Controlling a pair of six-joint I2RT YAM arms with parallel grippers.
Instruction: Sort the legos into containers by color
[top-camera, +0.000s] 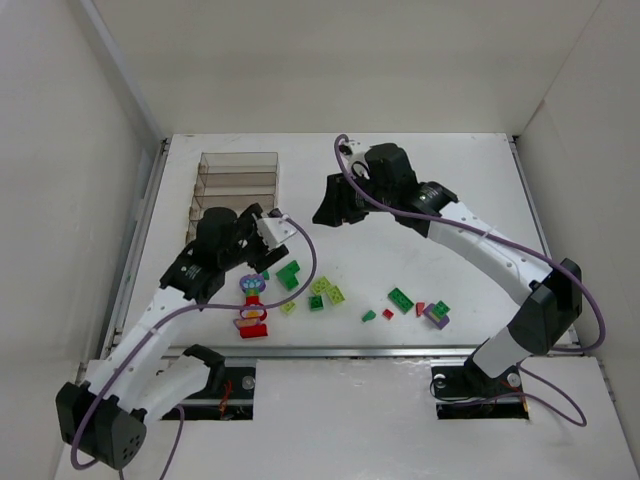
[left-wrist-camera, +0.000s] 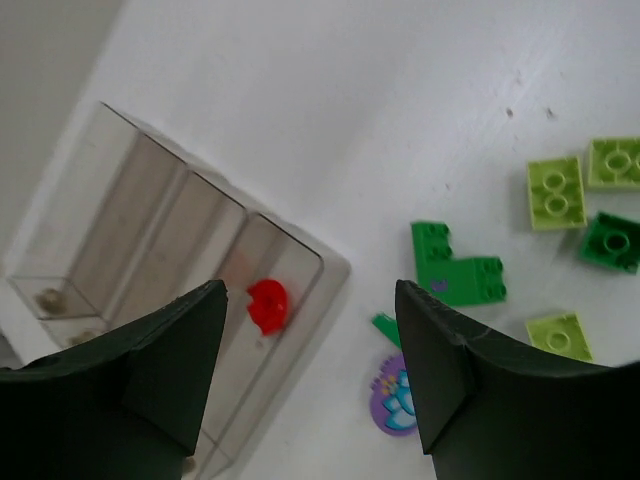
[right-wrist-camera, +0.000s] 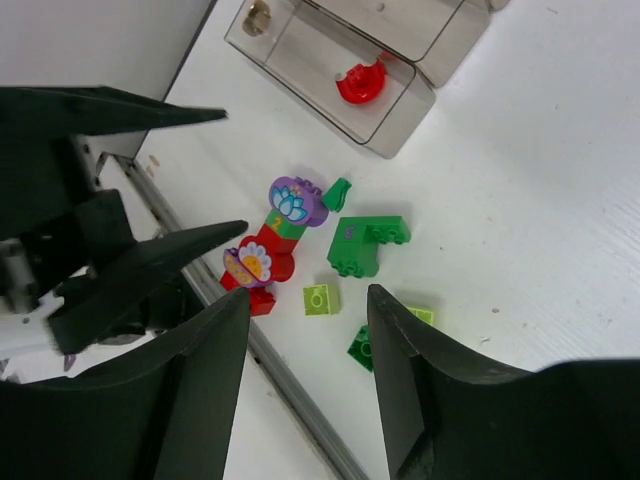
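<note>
My left gripper goes down next, fingers open, onto the small green piece (top-camera: 266, 274) beside the flower-topped piece, because that green piece still lies loose outside the tray (top-camera: 238, 180).
The clear brownish tray (top-camera: 238, 180) stands at the back left. One red piece (left-wrist-camera: 267, 305) lies in its nearest compartment and also shows in the right wrist view (right-wrist-camera: 360, 80). My left gripper (top-camera: 262, 243) is open and empty above the tray's near end (left-wrist-camera: 180, 230). My right gripper (top-camera: 326, 211) is open and empty, raised over the table middle. Loose legos lie in front: a green L-shaped brick (top-camera: 289, 274), lime bricks (top-camera: 327, 290), the flower-topped piece (top-camera: 252, 305), and green, red and purple bricks (top-camera: 430, 312) to the right.
White walls enclose the table on three sides. A metal rail (top-camera: 400, 350) runs along the near edge, just beside the flower-topped piece (right-wrist-camera: 265, 255). The left arm's fingers (right-wrist-camera: 150, 270) show in the right wrist view.
</note>
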